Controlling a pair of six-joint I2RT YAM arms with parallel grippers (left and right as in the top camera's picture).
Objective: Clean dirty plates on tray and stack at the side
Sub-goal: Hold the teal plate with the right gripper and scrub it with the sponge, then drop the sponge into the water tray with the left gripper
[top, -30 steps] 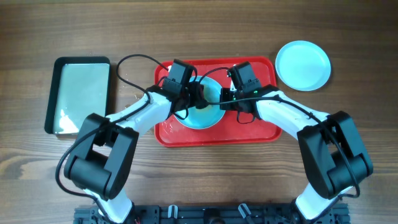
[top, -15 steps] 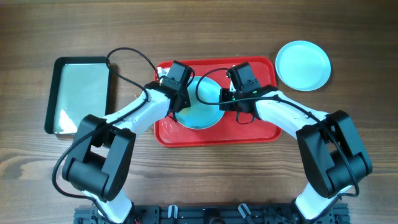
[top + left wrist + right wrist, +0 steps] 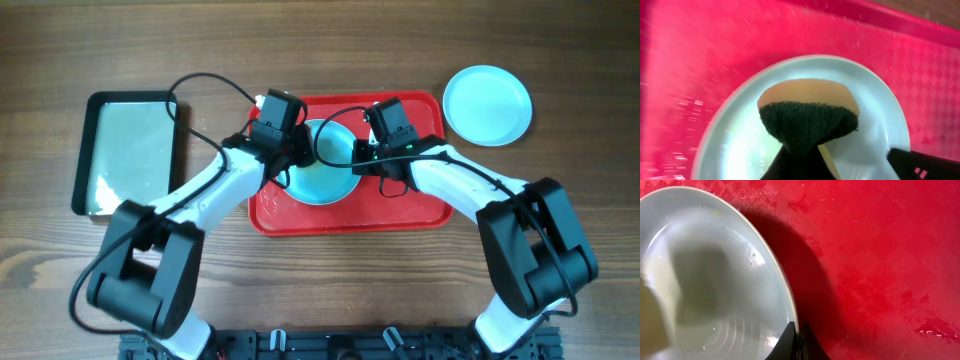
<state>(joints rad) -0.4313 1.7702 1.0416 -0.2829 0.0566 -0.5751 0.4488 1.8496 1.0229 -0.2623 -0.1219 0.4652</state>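
My left gripper should raise the sponge off the plate. Then it should lower the sponge into the liquid in the basin beside the tray point(image 3: 420, 205).
A pale aqua plate point(image 3: 325, 178) lies on the red tray point(image 3: 420, 205). My right gripper point(image 3: 357, 160) is shut on the plate's right rim; in the right wrist view its fingertips point(image 3: 799, 342) pinch the rim of the plate point(image 3: 715, 280), which tilts above the tray point(image 3: 880, 255). My left gripper point(image 3: 297, 155) is shut on a yellow sponge with a dark green pad point(image 3: 807, 112), held over the plate point(image 3: 735, 140). A second aqua plate point(image 3: 487, 105) sits on the table right of the tray. The white-cream plate is not in view.
A black-rimmed rectangular basin point(image 3: 84, 150) holding pale liquid stands left of the tray. The tray surface is wet, with droplets point(image 3: 932, 330). Arm cables loop over the tray's back edge point(image 3: 215, 85). Bare wooden table lies in front.
My left gripper has moved with the sponge leftward and toward the back over the plate, and its arm has swung outward. The right gripper keeps its hold on the rim.
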